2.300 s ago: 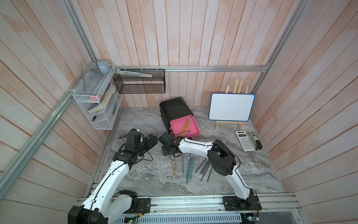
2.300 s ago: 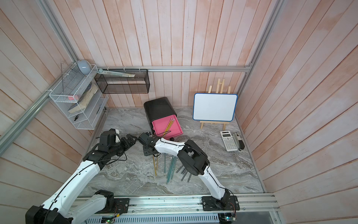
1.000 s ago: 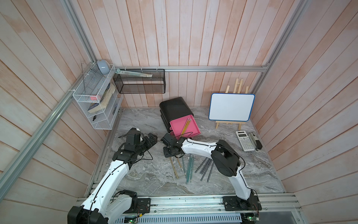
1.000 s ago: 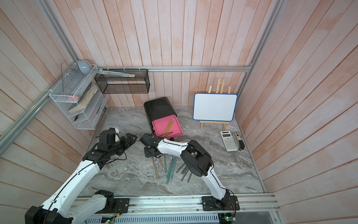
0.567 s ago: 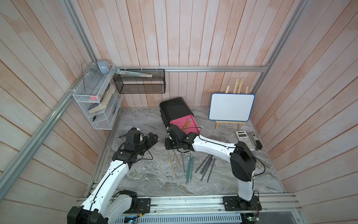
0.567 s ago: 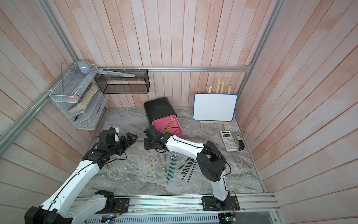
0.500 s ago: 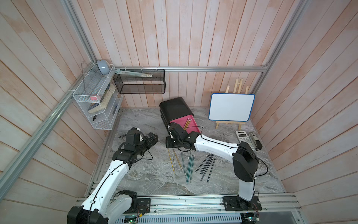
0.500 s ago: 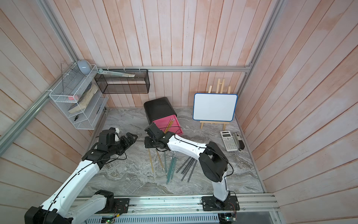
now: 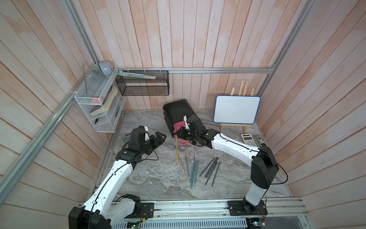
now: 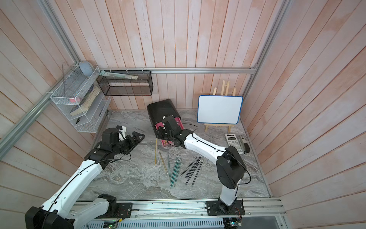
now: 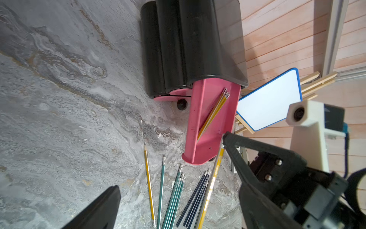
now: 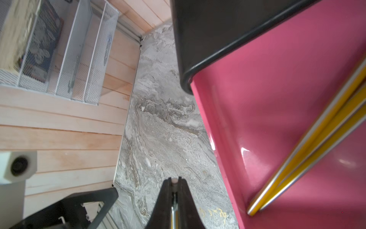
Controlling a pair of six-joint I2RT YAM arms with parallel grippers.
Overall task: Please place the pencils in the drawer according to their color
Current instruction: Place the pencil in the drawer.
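The pencil in my right gripper swings outward to the tray's far corner toward the whiteboard (image 10: 178, 120) next and gets released beside the matching yellow ones.
The drawer, a black cabinet (image 9: 177, 108) (image 10: 161, 108), has its top pink tray (image 11: 210, 123) (image 12: 267, 119) pulled out with yellow pencils (image 11: 213, 113) (image 12: 316, 148) lying inside. My right gripper (image 9: 179, 133) (image 10: 159, 131) (image 12: 174, 181) hovers beside the tray's front corner. It is shut on the eraser end of a yellow pencil (image 9: 176, 150) (image 10: 156, 151) (image 11: 212, 184) that hangs towards the table. On the table lie a yellow pencil (image 9: 182, 163) (image 11: 149, 182), teal pencils (image 9: 193, 170) (image 11: 174, 196) and black pencils (image 9: 211, 167) (image 11: 196, 196). My left gripper (image 9: 161, 136) (image 10: 140, 136) (image 11: 179, 191) is open and holds nothing, left of the drawer.
A whiteboard on an easel (image 9: 236, 112) stands at the back right, with a calculator (image 9: 248, 138) in front of it. A black mesh basket (image 9: 142, 86) and a white wire shelf (image 9: 99, 105) hang on the walls at the back left.
My right arm has lifted the yellow pencil off the table and moved back towards the open drawer, its elbow swinging right. The left arm has moved a little towards the drawer.
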